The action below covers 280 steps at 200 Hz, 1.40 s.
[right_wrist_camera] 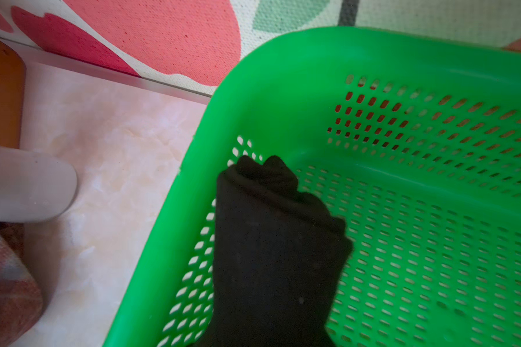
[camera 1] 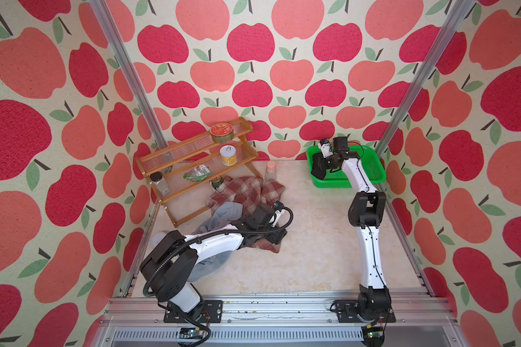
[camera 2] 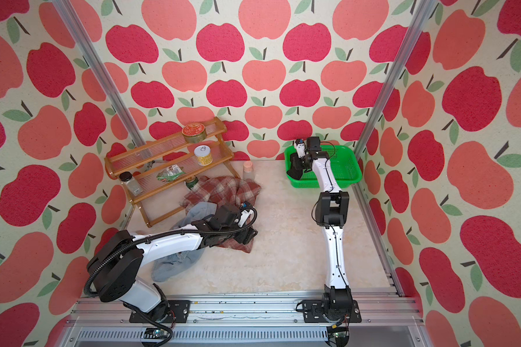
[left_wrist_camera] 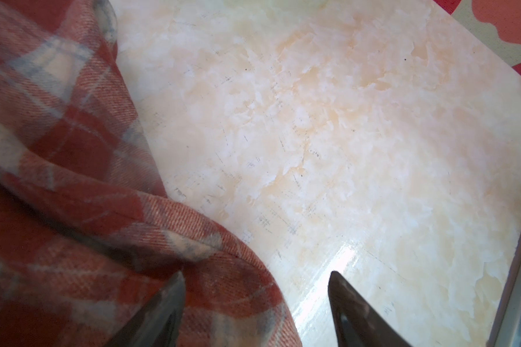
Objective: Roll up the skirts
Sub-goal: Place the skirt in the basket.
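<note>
My right gripper lowers the rolled black skirt (camera 1: 318,172) inside the basket's side nearest the pink cup next and releases it, since the green basket's bottom lies below the gripper.
The red-brown and cream plaid skirt (camera 1: 247,189) (camera 2: 223,189) lies crumpled on the table in front of the shelf. The light blue denim skirt (camera 1: 226,211) (camera 2: 175,264) lies partly under it and under my left arm. My left gripper (camera 1: 278,236) (camera 2: 248,235) (left_wrist_camera: 257,272) is open low over the plaid skirt's (left_wrist_camera: 73,150) near edge, one finger over the cloth and one over bare table. My right gripper (camera 1: 322,163) (camera 2: 300,163) is shut on the rolled black skirt (camera 1: 318,172) (camera 2: 294,173) (right_wrist_camera: 277,240), held over the green basket's left part; its fingers are hidden by the cloth.
The green mesh basket (camera 1: 370,168) (camera 2: 346,168) (right_wrist_camera: 283,75) stands at the back right corner. A wooden tiered shelf (camera 1: 193,162) with tins, a jar and a packet stands at the back left. A pale bottle with a pink lid (camera 1: 270,169) and a green can (camera 1: 216,183) stand by the plaid skirt.
</note>
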Each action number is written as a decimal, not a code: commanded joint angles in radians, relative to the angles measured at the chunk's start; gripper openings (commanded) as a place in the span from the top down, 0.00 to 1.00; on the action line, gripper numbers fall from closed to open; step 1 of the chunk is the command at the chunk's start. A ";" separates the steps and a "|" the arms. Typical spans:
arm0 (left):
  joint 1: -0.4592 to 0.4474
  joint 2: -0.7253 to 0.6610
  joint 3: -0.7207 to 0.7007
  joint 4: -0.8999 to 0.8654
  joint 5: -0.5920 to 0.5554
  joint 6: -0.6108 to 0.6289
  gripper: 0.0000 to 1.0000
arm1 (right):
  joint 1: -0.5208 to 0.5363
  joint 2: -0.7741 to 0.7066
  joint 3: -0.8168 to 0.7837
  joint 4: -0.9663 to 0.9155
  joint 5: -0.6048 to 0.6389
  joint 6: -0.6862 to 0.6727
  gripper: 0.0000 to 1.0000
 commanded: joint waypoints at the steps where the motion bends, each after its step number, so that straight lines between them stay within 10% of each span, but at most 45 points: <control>1: -0.008 0.000 -0.019 -0.005 -0.032 -0.006 0.24 | 0.005 0.000 0.014 -0.015 0.148 -0.049 0.94; 218: -0.031 -0.002 -0.015 -0.017 -0.032 -0.031 0.23 | 0.062 0.090 0.028 -0.014 0.121 0.176 0.86; 231: -0.031 -0.004 -0.013 -0.021 -0.034 -0.030 0.23 | 0.060 0.090 0.020 0.007 0.106 0.186 0.74; 251: -0.030 -0.004 -0.008 -0.026 -0.036 -0.028 0.23 | 0.058 0.092 0.012 0.031 0.072 0.203 0.03; 280: -0.031 0.008 -0.002 -0.028 -0.031 -0.031 0.22 | 0.049 0.077 0.000 0.053 0.033 0.208 0.01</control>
